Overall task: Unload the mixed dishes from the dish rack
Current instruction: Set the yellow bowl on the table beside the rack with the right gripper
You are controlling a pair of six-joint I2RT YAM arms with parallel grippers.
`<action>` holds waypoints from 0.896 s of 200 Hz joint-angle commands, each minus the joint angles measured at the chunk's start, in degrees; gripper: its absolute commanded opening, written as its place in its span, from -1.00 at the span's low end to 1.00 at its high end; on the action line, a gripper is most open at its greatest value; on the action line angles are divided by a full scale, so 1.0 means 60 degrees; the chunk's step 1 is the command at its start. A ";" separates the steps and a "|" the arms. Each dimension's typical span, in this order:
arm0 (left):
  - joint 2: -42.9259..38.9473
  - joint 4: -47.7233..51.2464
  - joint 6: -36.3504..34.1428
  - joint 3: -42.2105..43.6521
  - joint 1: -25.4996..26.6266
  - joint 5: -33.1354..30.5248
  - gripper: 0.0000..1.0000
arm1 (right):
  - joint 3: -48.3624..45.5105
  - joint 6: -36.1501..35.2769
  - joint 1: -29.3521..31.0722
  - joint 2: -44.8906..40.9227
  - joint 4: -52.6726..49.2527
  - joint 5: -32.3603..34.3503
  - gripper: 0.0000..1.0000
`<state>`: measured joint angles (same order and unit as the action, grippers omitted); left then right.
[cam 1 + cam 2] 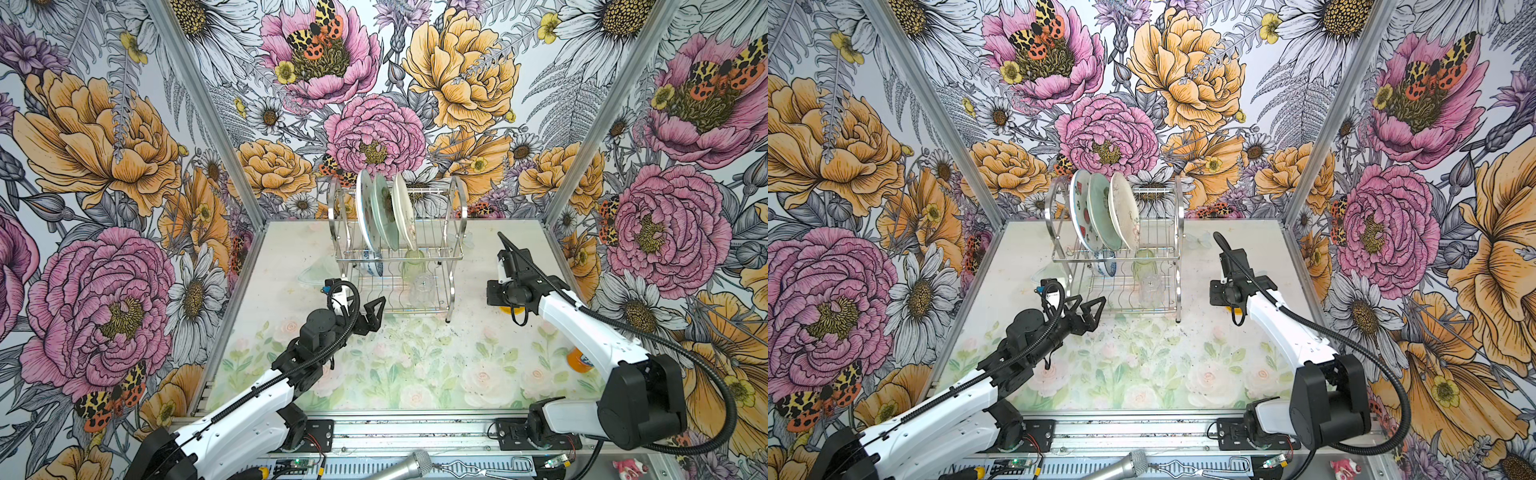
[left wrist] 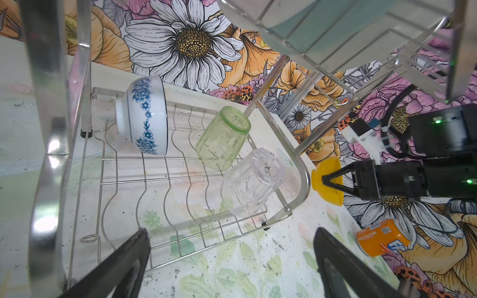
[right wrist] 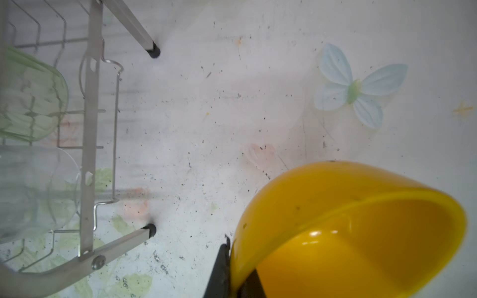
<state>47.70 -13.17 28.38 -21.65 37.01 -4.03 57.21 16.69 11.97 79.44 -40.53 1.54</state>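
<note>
My right gripper is above a bare patch of tabletop beside the rack. Next, it needs to lower the yellow bowl onto that patch and let go of the bowl's rim.
The dish rack (image 1: pixel 459 203) stands at the back middle of the table. Three plates stand upright on its top tier: watermelon-print (image 1: pixel 1079 212), pale green (image 1: pixel 1102 212), cream (image 1: pixel 1125 212). On the lower tier lie a blue-and-white bowl (image 2: pixel 144 116), a green tumbler (image 2: pixel 223 136) and a clear glass (image 2: pixel 254 178). My left gripper (image 1: pixel 1088 303) is open at the rack's front left corner, holding nothing. To the right of the rack, my right gripper (image 2: pixel 324 178) is shut on the rim of the yellow bowl (image 3: pixel 348 227), holding it tilted above the table.
An orange soda can (image 2: pixel 382 237) stands upright on the table at the right, beside my right arm. A microphone (image 1: pixel 401 465) and small tools lie on the front rail. Floral walls close in the back and both sides.
</note>
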 commanded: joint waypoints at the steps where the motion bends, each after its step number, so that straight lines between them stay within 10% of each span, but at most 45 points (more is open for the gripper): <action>1: -0.0252 -0.0277 -0.0051 -0.0003 0.0079 -0.0241 0.98 | 0.0497 -0.0361 0.0010 0.0425 -0.0822 0.0271 -1.00; 141: -0.0216 -0.0126 0.0026 -0.0222 0.0115 -0.0163 0.98 | 0.1040 -0.0702 0.0021 0.2300 -0.0917 0.0513 -1.00; 179: -0.0161 -0.0126 0.0023 -0.0259 0.0115 -0.0133 0.98 | 0.1059 -0.0687 0.0021 0.2286 -0.0851 0.0430 -0.51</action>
<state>46.39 -13.34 28.42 -21.65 37.34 -4.67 61.98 13.41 11.97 93.36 -46.48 3.42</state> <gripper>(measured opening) 0.987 0.140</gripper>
